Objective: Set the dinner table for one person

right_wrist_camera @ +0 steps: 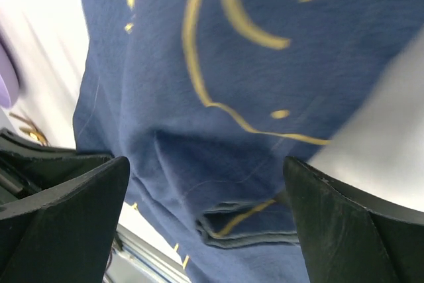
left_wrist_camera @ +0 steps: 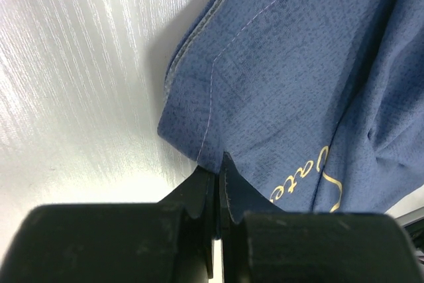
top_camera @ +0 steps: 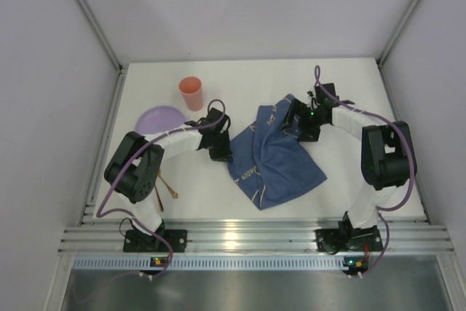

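I will move my left gripper back next, toward the metal bar over the tabletop [top_camera: 185,200] beside the gold cutlery, and let go of the cloth's corner, because the cloth is still crumpled.
A dark blue cloth [top_camera: 273,154] with pale line drawings lies crumpled on the white dinner table [top_camera: 240,81]. My left gripper [top_camera: 220,151] is shut on the cloth's left edge [left_wrist_camera: 212,157]; its fingers [left_wrist_camera: 199,190] pinch the hem. My right gripper [top_camera: 297,123] is open over the cloth's far right corner, its jaws wide apart with a folded edge of cloth [right_wrist_camera: 258,230] between them, not held. A purple plate [top_camera: 159,119] and an orange cup [top_camera: 191,93] sit at the back left.
Gold cutlery [top_camera: 169,189] lies at the left near the left arm's base. A metal rail [top_camera: 255,238] runs along the near edge. White walls with metal posts close in the sides and back.
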Robot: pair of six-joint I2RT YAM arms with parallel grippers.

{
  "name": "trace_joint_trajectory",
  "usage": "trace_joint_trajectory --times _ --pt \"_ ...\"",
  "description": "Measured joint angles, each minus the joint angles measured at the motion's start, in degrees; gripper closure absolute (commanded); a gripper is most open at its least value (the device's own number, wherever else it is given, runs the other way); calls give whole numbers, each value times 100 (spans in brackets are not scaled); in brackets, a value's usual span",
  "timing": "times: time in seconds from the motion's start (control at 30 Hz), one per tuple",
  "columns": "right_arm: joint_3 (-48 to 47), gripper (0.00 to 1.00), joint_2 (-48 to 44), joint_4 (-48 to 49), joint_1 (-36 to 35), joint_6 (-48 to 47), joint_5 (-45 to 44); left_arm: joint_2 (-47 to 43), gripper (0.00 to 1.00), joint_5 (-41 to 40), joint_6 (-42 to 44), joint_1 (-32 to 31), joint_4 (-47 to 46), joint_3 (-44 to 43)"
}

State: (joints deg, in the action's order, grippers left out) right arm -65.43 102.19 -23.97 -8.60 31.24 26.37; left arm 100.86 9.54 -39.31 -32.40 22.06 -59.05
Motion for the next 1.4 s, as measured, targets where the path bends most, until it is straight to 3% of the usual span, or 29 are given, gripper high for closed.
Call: trace_joint_trajectory --times 0.1,0.2,0.23,0.33,0.77,0.93,1.1,1.3,1.4 --pt "9 5 17 33 -352 46 17 24 100 0 0 0 24 -26" --pt "48 47 15 127 -704 109 33 107 100 33 -15 0 24 -103" --pt "85 69 15 157 -782 116 39 133 100 48 -22 0 24 -133" --pt "208 100 15 118 -859 118 -11 190 100 70 -48 0 24 -199" --pt "-400 100 -35 -1248 369 -645 -990 -90 100 -448 -455 35 22 59" --pt "-584 100 -179 -1716 758 -861 -1816 -1110 100 -1150 -815 295 323 772" --pt "-365 100 -348 -1987 997 -868 -2398 -2830 100 -1869 -1423 400 925 1462" --pt "114 100 -356 -2044 984 -828 -2586 -4044 100 -1974 -2308 382 1725 2131" --pt "369 94 -356 -2061 970 -813 -2579 -4356 100 -1912 -2673 361 2114 2406"
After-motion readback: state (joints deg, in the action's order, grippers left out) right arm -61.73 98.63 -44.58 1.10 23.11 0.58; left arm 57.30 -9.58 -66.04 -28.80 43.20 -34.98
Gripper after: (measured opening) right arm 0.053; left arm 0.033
